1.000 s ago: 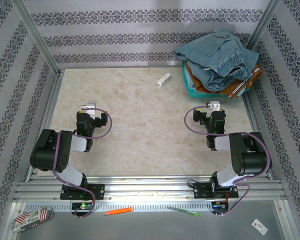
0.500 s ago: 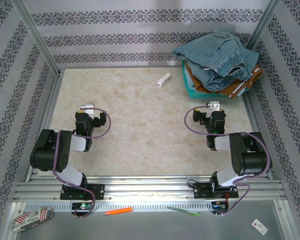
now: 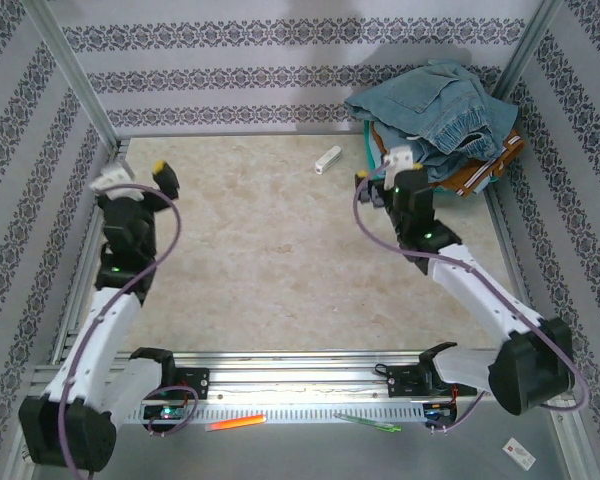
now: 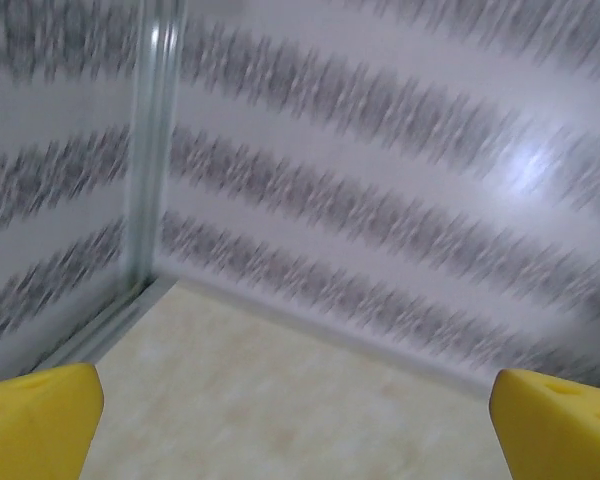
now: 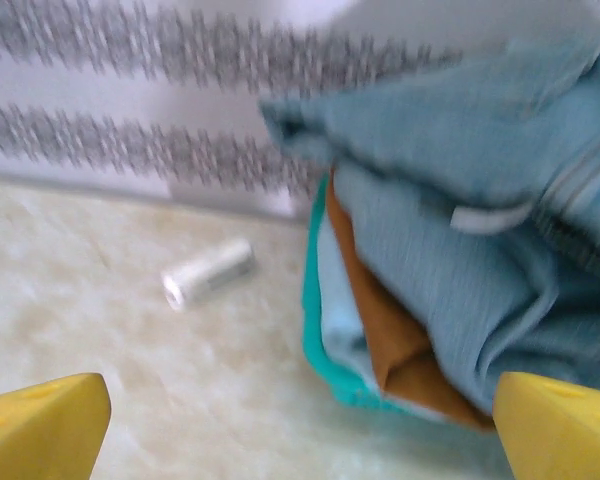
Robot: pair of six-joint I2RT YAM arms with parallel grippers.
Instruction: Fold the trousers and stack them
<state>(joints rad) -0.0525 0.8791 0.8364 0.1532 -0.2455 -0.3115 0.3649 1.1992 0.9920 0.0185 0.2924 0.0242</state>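
Observation:
The trousers lie outward of my right gripper, so it will next move outward over the teal basket onto the bunched denim by the pale strip (image 3: 433,139).
The trousers (image 3: 435,110) are light blue faded denim, crumpled on top of a clothes pile in a teal basket (image 3: 378,182) at the table's back right corner. The right wrist view has the trousers (image 5: 480,150) at upper right, hanging over the basket's rim (image 5: 315,340). My right gripper (image 3: 380,170) is open just left of the basket, nothing between its yellow fingertips (image 5: 40,425). My left gripper (image 3: 135,176) is open near the far left wall. In its wrist view the left gripper (image 4: 298,425) faces the bare back corner.
A brown garment (image 3: 470,178) lies under the jeans in the basket. A small white cylinder (image 3: 327,159) lies on the beige table (image 3: 270,260) left of the basket. Patterned walls and metal posts (image 3: 75,85) enclose the table. An orange pen (image 3: 236,422) lies below the front rail.
Both arms have unfolded from near their bases. The left gripper swung toward the far left corner; the right gripper reached up to the basket. Both stayed open.

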